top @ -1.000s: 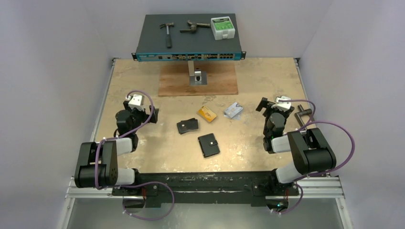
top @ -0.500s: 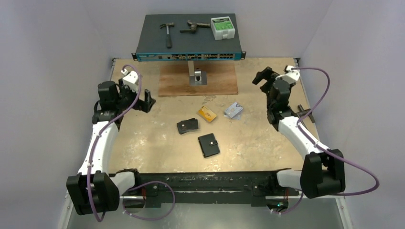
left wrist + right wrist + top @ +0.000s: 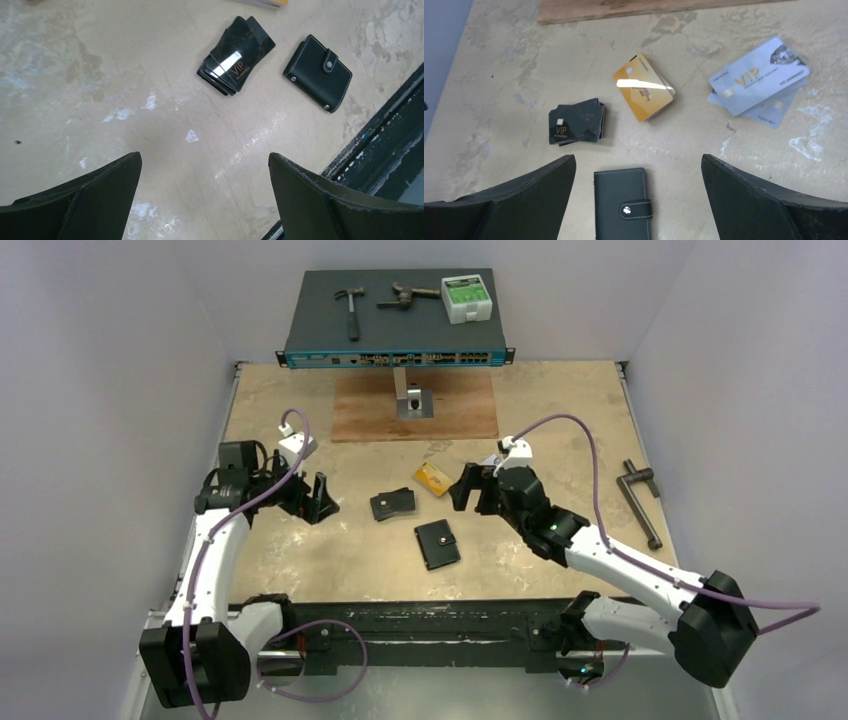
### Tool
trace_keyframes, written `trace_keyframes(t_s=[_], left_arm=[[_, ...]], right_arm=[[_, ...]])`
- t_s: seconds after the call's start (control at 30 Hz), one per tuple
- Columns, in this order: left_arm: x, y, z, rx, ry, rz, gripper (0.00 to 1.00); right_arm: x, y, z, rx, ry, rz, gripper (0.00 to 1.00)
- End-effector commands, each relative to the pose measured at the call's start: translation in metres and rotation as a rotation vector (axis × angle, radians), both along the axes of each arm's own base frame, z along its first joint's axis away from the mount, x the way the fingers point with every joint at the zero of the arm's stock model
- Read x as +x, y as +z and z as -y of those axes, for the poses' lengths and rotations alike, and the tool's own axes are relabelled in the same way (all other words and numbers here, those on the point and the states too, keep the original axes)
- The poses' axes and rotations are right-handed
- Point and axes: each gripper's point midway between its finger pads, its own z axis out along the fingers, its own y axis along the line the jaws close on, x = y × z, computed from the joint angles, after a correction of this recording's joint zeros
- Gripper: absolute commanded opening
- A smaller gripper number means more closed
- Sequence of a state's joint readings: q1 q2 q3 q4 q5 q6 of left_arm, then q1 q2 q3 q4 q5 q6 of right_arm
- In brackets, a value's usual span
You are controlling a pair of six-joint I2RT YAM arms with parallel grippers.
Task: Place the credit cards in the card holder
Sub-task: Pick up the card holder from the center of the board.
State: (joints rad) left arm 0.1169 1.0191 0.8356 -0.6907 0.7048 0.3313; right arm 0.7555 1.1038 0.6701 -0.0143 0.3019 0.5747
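I will lower my right gripper next, then move it back onto the card holder's snap-tab edge [image 3: 449, 540] [image 3: 644, 209].
The card holder [image 3: 437, 544] is a black snap-tab wallet lying closed near the table's middle; it also shows as the card holder [image 3: 622, 202] and the card holder [image 3: 318, 72]. The credit cards lie beyond it: a gold-orange stack [image 3: 644, 88] [image 3: 434, 478], silver-grey cards [image 3: 756, 82] with VIP print, and a black stack [image 3: 576, 121] [image 3: 392, 503] [image 3: 236, 55]. My right gripper [image 3: 465, 488] [image 3: 638, 160] hovers open above the holder's far end, holding nothing. My left gripper [image 3: 318, 498] [image 3: 205, 156] stands open over bare table, left of the black stack.
A network switch [image 3: 395, 315] at the back carries a hammer [image 3: 350, 305] and a green-white box [image 3: 466, 297]. In front of it lies a wooden board [image 3: 415, 407] with a metal bracket [image 3: 410, 400]. A metal handle [image 3: 640, 502] lies at the right edge.
Both arms have unfolded from their tucked pose and swung inward. The right gripper rose and moved over the cards and holder; the left rose and moved left of the black stack. Jaws stayed open.
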Motion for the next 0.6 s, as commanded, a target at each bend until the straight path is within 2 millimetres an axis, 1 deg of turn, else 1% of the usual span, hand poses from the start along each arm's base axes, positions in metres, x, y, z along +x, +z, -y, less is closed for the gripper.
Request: trace_keyframes(t_s=[0.0, 0.1, 0.2, 0.3, 0.4, 0.5, 0.57], left_arm=[[-0.015, -0.006, 0.021, -0.071, -0.078, -0.041, 1.0], [-0.017, -0.012, 0.036, -0.083, -0.107, -0.039, 1.0], [-0.016, -0.016, 0.049, -0.076, -0.132, -0.036, 1.0], [-0.015, -0.023, 0.051, -0.074, -0.121, -0.076, 1.0], [-0.024, -0.03, 0.05, -0.018, -0.159, -0.079, 1.0], [-0.03, -0.03, 0.046, 0.053, -0.187, -0.055, 1.0], [-0.033, -0.024, 0.046, 0.07, -0.212, -0.053, 1.0]], right_arm=[[-0.015, -0.007, -0.011, 0.128, 0.05, -0.052, 0.99], [-0.027, -0.039, -0.012, 0.054, 0.079, -0.122, 0.99], [-0.037, -0.062, -0.016, 0.008, 0.092, -0.159, 0.96], [-0.048, -0.075, -0.03, -0.01, 0.121, -0.193, 0.93], [-0.057, -0.089, -0.045, -0.042, 0.147, -0.231, 0.9], [-0.065, -0.106, -0.053, -0.062, 0.162, -0.277, 0.85], [-0.071, -0.113, -0.056, -0.051, 0.17, -0.297, 0.81]])
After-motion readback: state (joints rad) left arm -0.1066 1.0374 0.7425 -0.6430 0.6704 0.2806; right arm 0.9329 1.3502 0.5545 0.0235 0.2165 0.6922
